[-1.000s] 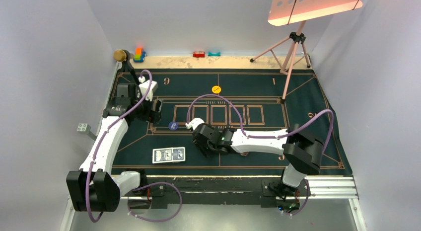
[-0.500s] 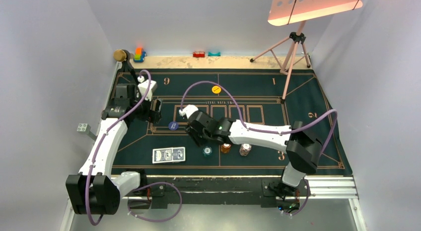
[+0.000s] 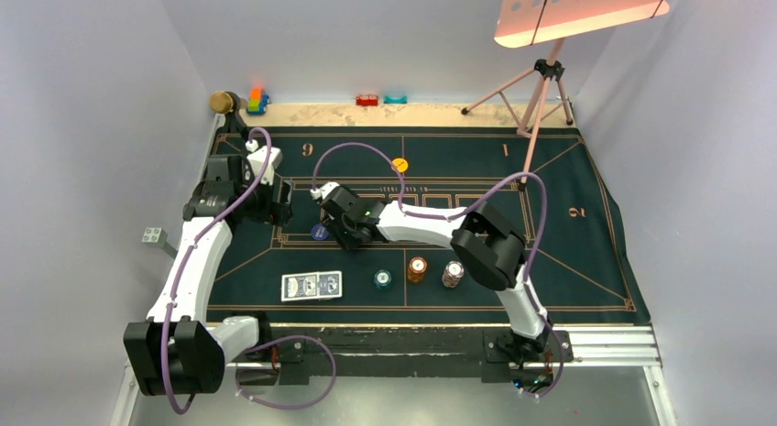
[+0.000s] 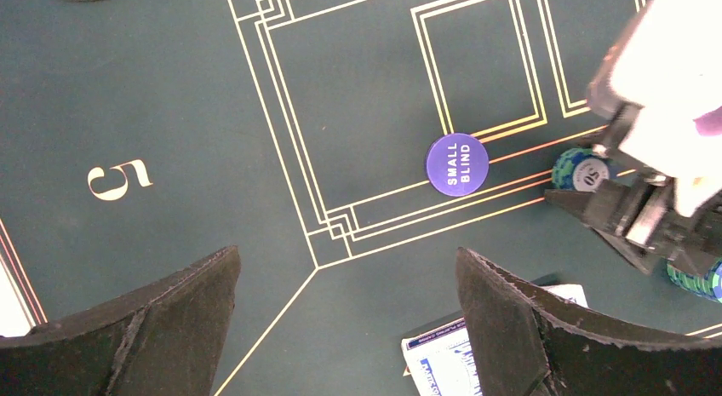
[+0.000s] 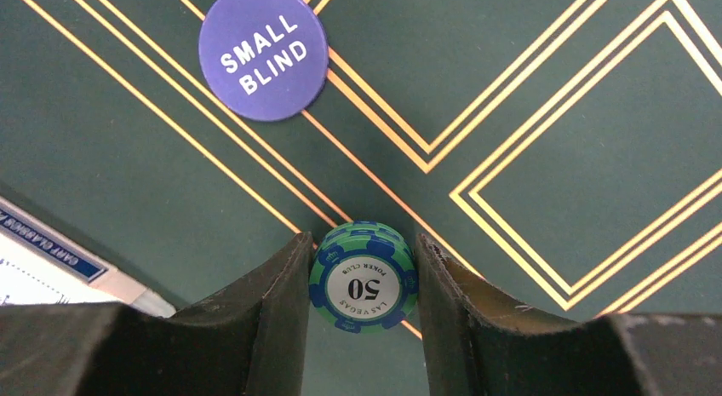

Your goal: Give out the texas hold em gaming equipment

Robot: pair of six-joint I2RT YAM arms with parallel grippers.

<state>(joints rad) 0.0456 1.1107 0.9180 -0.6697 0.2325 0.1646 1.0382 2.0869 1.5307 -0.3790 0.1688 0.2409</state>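
The robot's right gripper will move slightly outward toward the blue "SMALL BLIND" button next, because there is a gap between the button and the chips. It will then release the chips beside the button.
My right gripper (image 5: 363,241) is shut on a green-and-blue stack of "50" poker chips (image 5: 363,278), just below the blue "SMALL BLIND" button (image 5: 263,53). In the top view this gripper (image 3: 343,232) is right of that button (image 3: 319,232). My left gripper (image 4: 346,258) is open and empty above the mat, left of the button (image 4: 457,164); in the top view it (image 3: 285,209) hovers at the mat's left. Blue-backed cards (image 3: 311,285) lie near the front. Teal (image 3: 382,278), orange (image 3: 417,268) and white-brown (image 3: 452,274) chip stacks stand in a row. A yellow button (image 3: 399,165) lies farther back.
The dark green felt mat (image 3: 568,179) covers the table. A pink tripod (image 3: 536,96) stands on its back right corner. Toy blocks (image 3: 257,100) and small pieces (image 3: 367,100) sit along the back edge. My right arm (image 3: 431,220) stretches across the mat's middle.
My right gripper has swung left and back from over the front chip row to beside the small blind button, carrying the green-blue chips. Three stacks now show. The left arm barely moved.
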